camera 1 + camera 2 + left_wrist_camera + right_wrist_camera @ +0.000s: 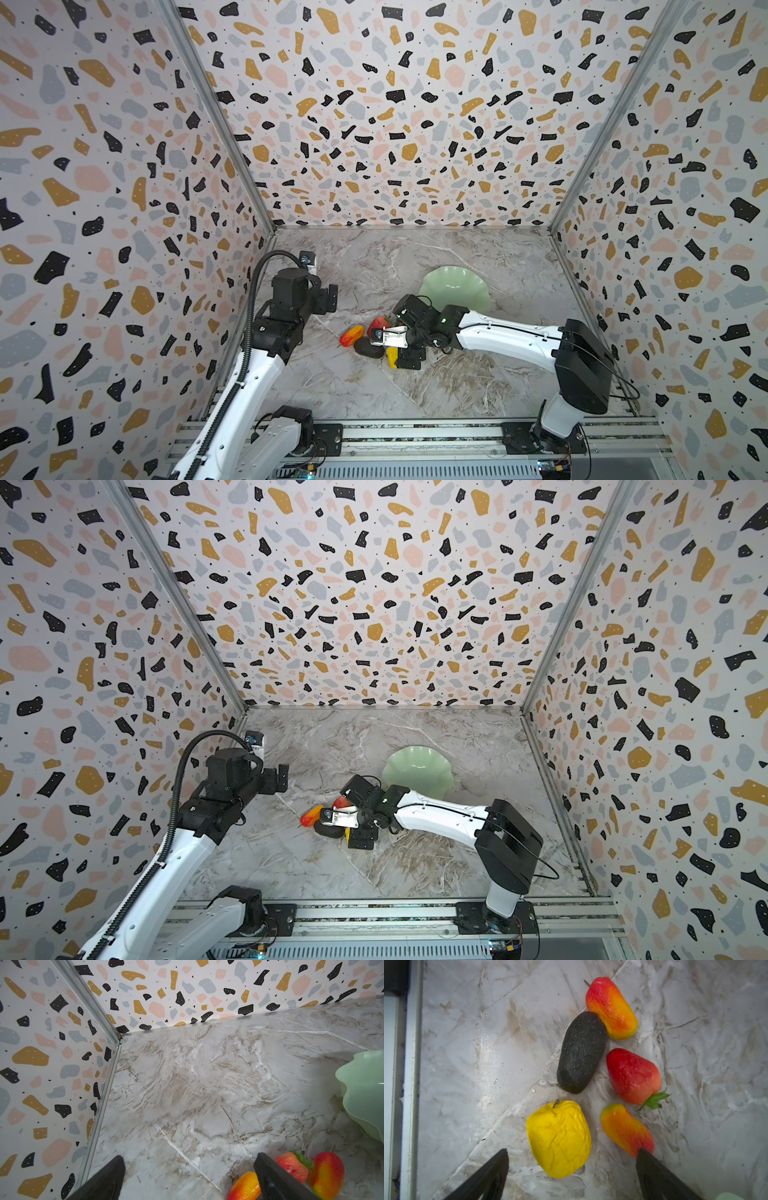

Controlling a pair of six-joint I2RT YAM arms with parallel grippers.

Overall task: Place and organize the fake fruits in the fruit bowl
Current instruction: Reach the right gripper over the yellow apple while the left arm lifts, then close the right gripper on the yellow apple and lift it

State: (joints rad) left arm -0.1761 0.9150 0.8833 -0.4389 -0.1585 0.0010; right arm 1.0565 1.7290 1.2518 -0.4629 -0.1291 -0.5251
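Next, my right gripper lowers its open fingers around the yellow chunk (391, 357) (559, 1138) below it, one into the bare gap by the nearer mango, and closes.
The fake fruits lie together on the marble top. The right wrist view shows two mangoes (611, 1007) (626, 1129), a dark avocado (581, 1052), a strawberry (632, 1076) and a bumpy yellow chunk (559, 1138). My right gripper (573, 1152) hangs open just above them. The yellow chunk sits between its fingers, untouched, and one fingertip overlaps the nearer mango. In a top view the gripper (405, 359) covers part of the cluster. The mint-green fruit bowl (478, 291) stands empty behind it. My left gripper (190, 1156) is open over bare marble left of the fruits, holding nothing.
Patterned walls close in the left, back and right sides. A metal rail (415, 432) carrying both arm bases runs along the front edge. The right arm (511, 334) stretches across in front of the bowl. Bare marble (353, 266) lies behind the left gripper.
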